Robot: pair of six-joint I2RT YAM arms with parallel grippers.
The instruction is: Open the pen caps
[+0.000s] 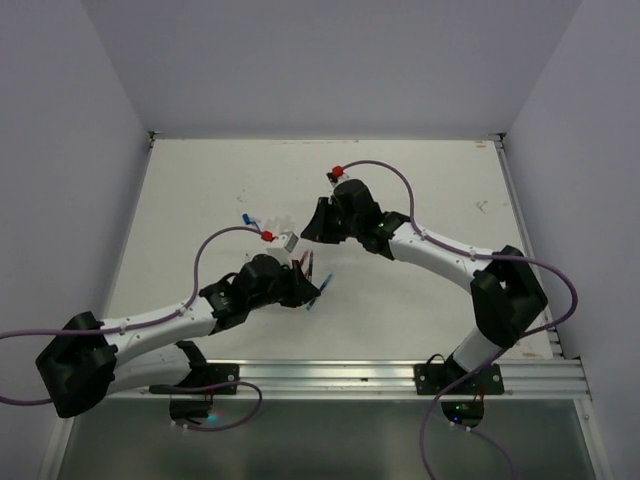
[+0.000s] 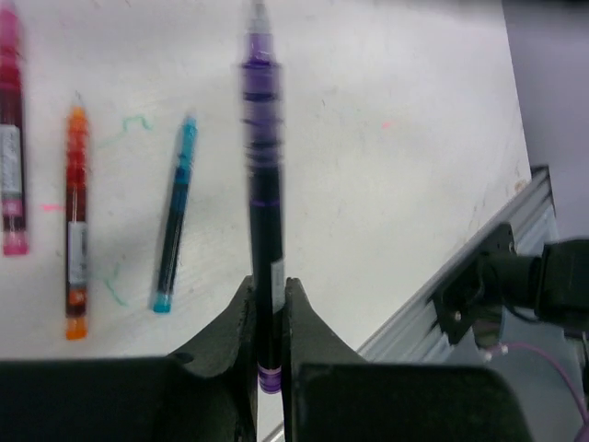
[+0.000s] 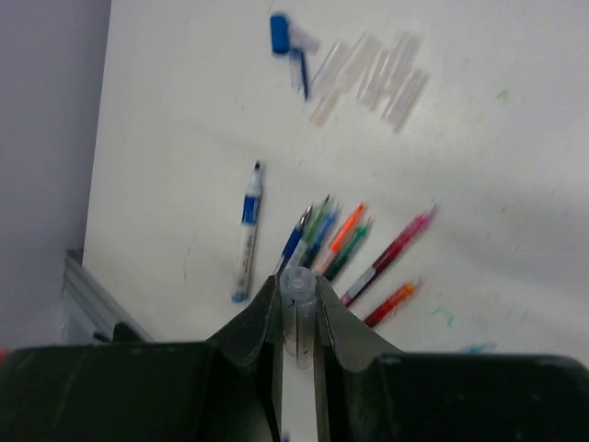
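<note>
My right gripper moves outward next, then brings the clear cap down beside the other clear caps beyond the pens, on the side away from the blue cap.
My left gripper is shut on a purple pen, whose bare tip points away from the wrist above the table. My right gripper is shut on a clear pen cap, held apart from the pen. In the top view the left gripper is near mid-table and the right gripper is just beyond it. Several clear caps and a blue cap lie together on the table. Several uncapped colored pens lie fanned below the right gripper.
A pink pen, an orange pen and a teal pen lie left of the held pen. A blue-and-white pen lies apart from the fan. The metal rail runs along the near table edge.
</note>
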